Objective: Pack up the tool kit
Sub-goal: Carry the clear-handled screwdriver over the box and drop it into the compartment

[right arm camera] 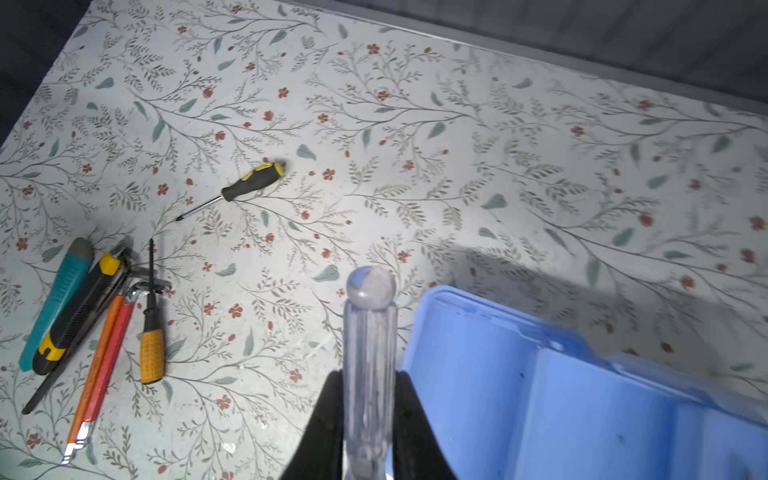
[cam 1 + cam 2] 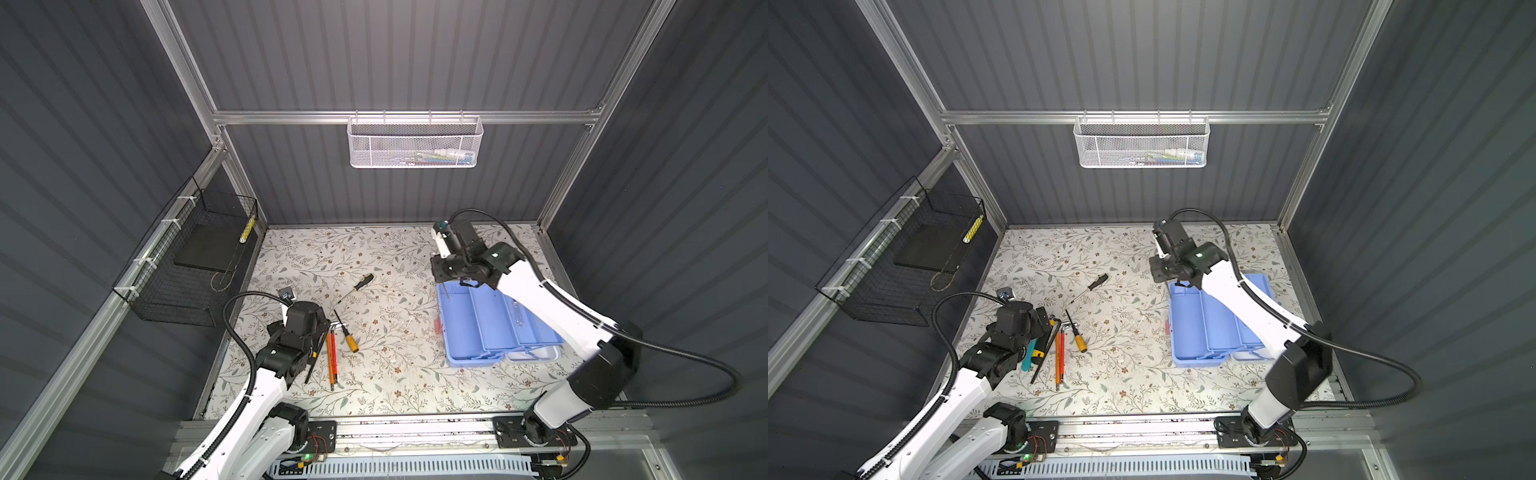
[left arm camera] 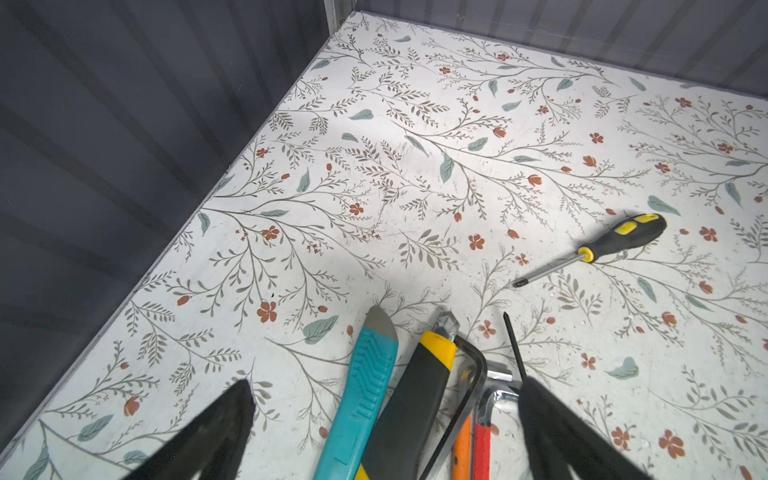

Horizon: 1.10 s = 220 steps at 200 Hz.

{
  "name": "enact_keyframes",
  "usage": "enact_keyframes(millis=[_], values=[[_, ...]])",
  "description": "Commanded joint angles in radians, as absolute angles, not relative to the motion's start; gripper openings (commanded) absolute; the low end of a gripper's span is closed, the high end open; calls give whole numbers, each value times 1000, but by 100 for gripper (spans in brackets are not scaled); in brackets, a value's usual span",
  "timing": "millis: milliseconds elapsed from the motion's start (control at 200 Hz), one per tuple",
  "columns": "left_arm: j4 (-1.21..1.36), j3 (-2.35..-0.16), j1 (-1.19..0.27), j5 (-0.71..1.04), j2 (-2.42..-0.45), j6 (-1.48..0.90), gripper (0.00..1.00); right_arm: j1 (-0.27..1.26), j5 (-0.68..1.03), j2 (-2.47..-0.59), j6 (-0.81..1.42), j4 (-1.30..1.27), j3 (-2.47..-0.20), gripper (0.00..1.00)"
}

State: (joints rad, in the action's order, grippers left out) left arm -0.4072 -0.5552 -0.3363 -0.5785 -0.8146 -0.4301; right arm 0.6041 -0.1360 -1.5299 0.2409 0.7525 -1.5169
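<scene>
Next, my right gripper needs to swing back and past the deep bin over the kit's narrow tray [image 2: 519, 315], turning to line up the screwdriver, then release it, because it hangs crooked.
The light blue tool kit [image 2: 478, 328] lies open on the right of the floral table, its trays [image 1: 582, 399] spread. My right gripper [image 1: 369, 376] is shut on a clear-handled screwdriver [image 1: 370, 324], held over the kit's far left corner. My left gripper [image 3: 385, 384] stands open low over a cluster of tools: a teal knife [image 3: 361, 395], a black-and-yellow knife [image 3: 415, 399], a black hex key [image 3: 471, 374] and orange and red tools [image 3: 461, 449]. An orange-handled screwdriver [image 2: 351, 341] lies just right of them. A black-and-yellow screwdriver [image 2: 361, 282] lies apart, farther back.
A white mesh basket [image 2: 415, 143] hangs on the back wall. A black wire basket [image 2: 187, 266] is fixed to the left wall. Dark walls close in three sides.
</scene>
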Motion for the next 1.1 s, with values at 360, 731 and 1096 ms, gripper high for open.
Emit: enact_keyframes(millis=[360, 731, 1096], values=[[-427, -550, -328, -603, -801, -448, 99, 255, -317, -1168, 203, 813, -1132, 0], [-429, -582, -328, -597, -881, -445, 98, 173, -281, -1276, 95, 687, -1059, 0], [-436, -555, -328, -614, -807, -456, 100, 172, -219, -1265, 139, 608, -975, 2]])
